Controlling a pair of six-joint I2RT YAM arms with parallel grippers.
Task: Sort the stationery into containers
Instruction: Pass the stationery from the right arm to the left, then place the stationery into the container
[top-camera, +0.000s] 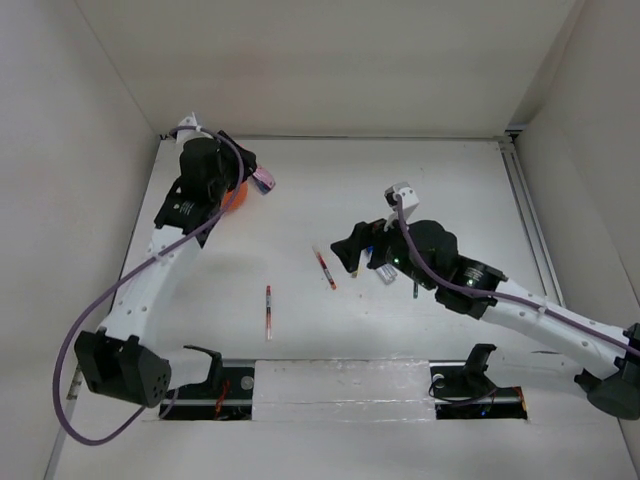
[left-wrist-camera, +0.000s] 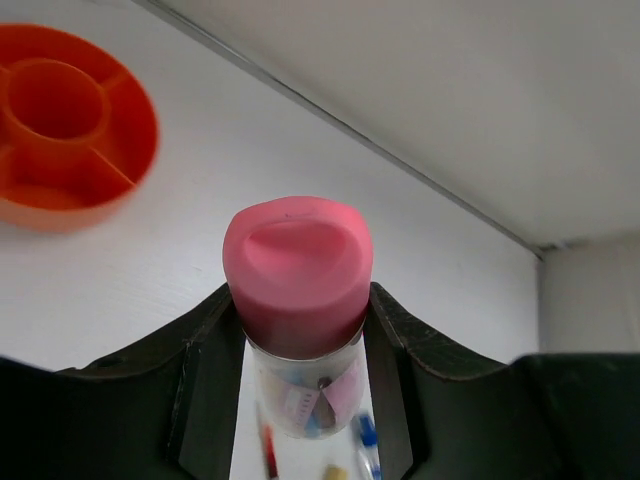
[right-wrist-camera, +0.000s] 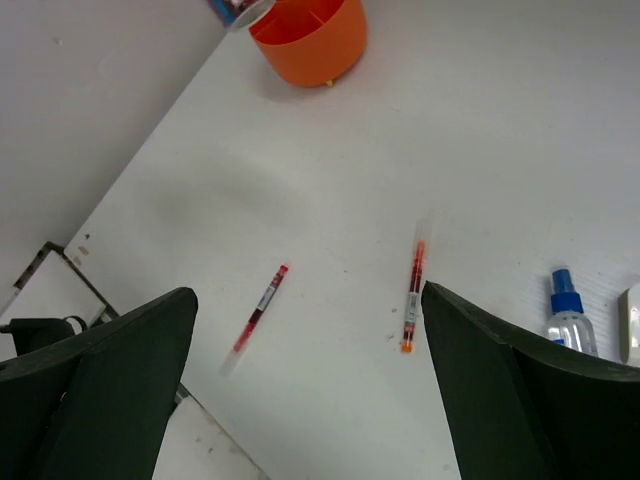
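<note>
Next I will shift my left gripper to the left in its wrist view, lower the tube (left-wrist-camera: 298, 270) and release it, since the cup's empty middle section (left-wrist-camera: 55, 103) lies there below.
My left gripper (left-wrist-camera: 300, 300) is shut on the pink-capped stubby tube (left-wrist-camera: 298, 270) and holds it above the table, to the right of the orange divided cup (left-wrist-camera: 70, 120). From above, the tube (top-camera: 265, 182) sticks out beside the cup (top-camera: 236, 197), which the arm half hides. My right gripper (right-wrist-camera: 310, 340) is open and empty, hovering above two red-white pens (right-wrist-camera: 258, 312) (right-wrist-camera: 413, 285). The blue-capped bottle (right-wrist-camera: 568, 318) lies to its right. In the top view the pens (top-camera: 268, 311) (top-camera: 324, 268) lie mid-table and a dark green pen (top-camera: 415, 290) pokes out under the right arm.
A white eraser (right-wrist-camera: 631, 322) lies at the right edge of the right wrist view. White walls enclose the table on the left, back and right. A metal rail (top-camera: 528, 215) runs along the right side.
</note>
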